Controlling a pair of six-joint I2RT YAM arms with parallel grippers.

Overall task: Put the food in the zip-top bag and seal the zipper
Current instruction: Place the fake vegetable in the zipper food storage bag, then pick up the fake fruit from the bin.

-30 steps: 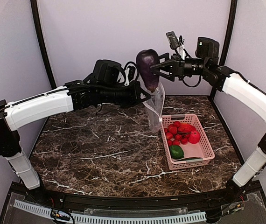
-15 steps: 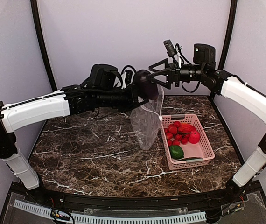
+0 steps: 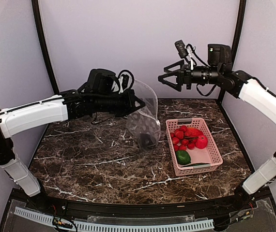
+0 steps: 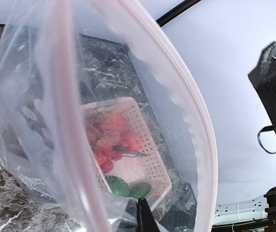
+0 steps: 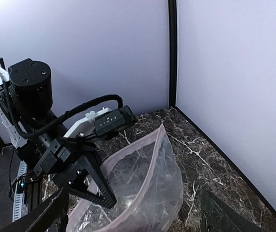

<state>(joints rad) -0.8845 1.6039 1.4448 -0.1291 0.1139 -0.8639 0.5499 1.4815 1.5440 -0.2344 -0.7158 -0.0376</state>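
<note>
My right gripper will move back and down and turn its fingers downward, onto the dark stem among the red pieces, because they lie below and back of it.
My left gripper is shut on the edge of the zip-top bag and holds it up, mouth open, above the table. The pale pink zipper runs round the mouth. The dark purple eggplant lies in the bag's bottom. My right gripper is open and empty, above and to the right of the bag. The other food, red pieces and a green piece, lies in the pink basket. In the right wrist view the bag's open mouth sits below my open fingers.
The pink basket stands on the marble table right of the bag. In the left wrist view it shows through the bag's plastic, with the zipper strip close to the lens. Purple walls close the back and sides.
My right gripper let go of the eggplant over the bag and drew back to the right. The eggplant dropped to the bag's bottom. The left arm lowered the bag a little.
</note>
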